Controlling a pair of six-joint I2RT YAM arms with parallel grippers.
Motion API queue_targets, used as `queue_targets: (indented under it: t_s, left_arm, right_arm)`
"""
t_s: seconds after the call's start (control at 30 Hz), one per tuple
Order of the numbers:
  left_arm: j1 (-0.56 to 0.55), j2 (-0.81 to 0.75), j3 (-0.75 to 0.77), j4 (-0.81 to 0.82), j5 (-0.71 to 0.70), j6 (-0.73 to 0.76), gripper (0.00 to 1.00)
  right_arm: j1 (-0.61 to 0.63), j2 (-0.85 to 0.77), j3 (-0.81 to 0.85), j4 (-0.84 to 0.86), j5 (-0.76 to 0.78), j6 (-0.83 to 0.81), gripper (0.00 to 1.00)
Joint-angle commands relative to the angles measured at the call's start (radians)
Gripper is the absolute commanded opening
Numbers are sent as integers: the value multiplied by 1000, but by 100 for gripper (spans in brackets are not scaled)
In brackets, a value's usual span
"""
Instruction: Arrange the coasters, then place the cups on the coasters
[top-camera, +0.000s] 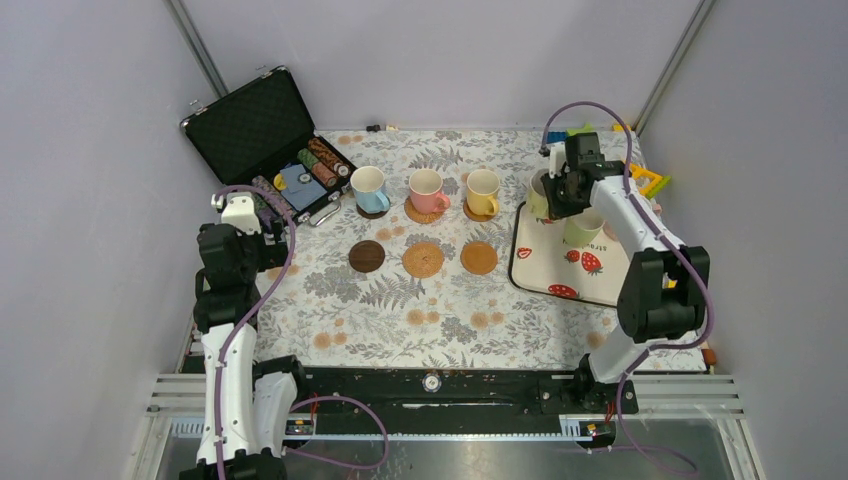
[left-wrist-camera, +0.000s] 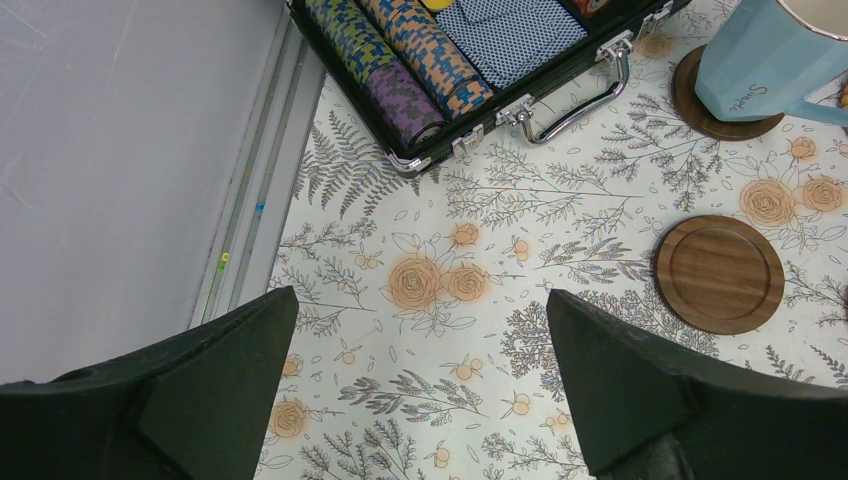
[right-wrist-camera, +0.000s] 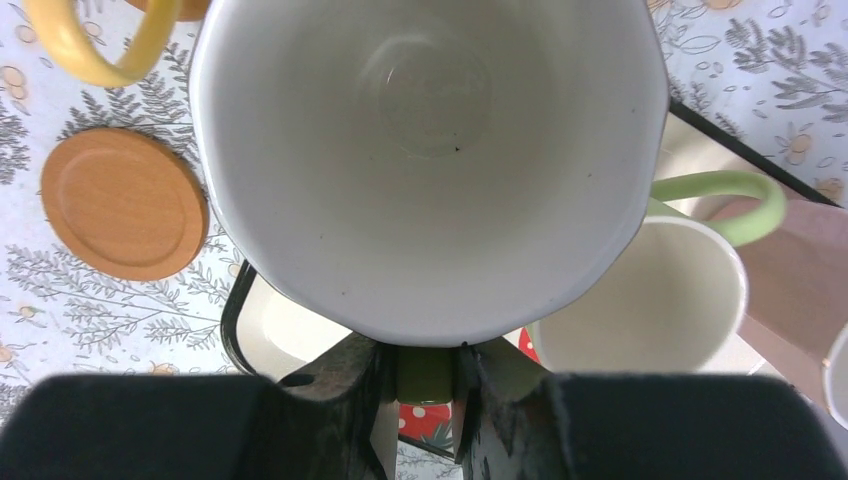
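Note:
My right gripper swings to the left in the top view next and lowers the green cup onto the dark brown coaster (top-camera: 367, 256). It then releases the cup, as that coaster lies bare.
Three cups stand on coasters in the back row: blue (top-camera: 369, 189) on a dark one, pink (top-camera: 428, 190) and yellow (top-camera: 482, 192) on tan ones. In front lie a bare dark brown coaster (top-camera: 367, 256) and two bare tan coasters (top-camera: 423, 259) (top-camera: 479, 257). My right gripper (right-wrist-camera: 425, 375) is shut on the green handle of a green cup (right-wrist-camera: 430, 160), at the far left corner of the strawberry tray (top-camera: 545, 275). A pale green cup (right-wrist-camera: 640, 300) stands beside it, with a pink cup (right-wrist-camera: 800, 280) further right. My left gripper (left-wrist-camera: 420, 330) hangs open over the cloth, left of the dark brown coaster (left-wrist-camera: 719, 273).
An open black case of poker chips (top-camera: 270, 140) sits at the back left, its handle (left-wrist-camera: 575, 100) near the blue cup (left-wrist-camera: 770, 60). Coloured objects (top-camera: 650, 180) lie at the back right behind the tray. The table's left rail (left-wrist-camera: 260, 200) runs close to my left gripper.

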Motion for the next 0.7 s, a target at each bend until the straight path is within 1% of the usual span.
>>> queue_targets:
  t_s: [0.0,0.13,0.23,0.33,0.43,0.53,0.67]
  left_arm:
    - [6,-7,13,47,-8,-5,99]
    - [6,-9,10,47,-2,-3,99]
    - [6,-11,13,49,-4,-5,99]
    - [7,-5,12,49,-3,-5,99]
    - [6,-11,14,45,-10,-5,99]
    - [6,-18,11,46,-9,-6,99]
    - [6,-15,13,46,-10,-7,99]
  right_arm:
    - [10,-110,85,6,-11,-17,0]
    - [19,-167,117,-14,-49,1,0]
    - [67,-219,152,-36,-65,5,0]
    - [157,-270,182,-39,-61,-1,0]
    - [262,-280,240,-62,-60,0,0]
    - [350,-257,317,-96,-87,13,0]
    - [468,-188,438,-155,-116,-16,0]
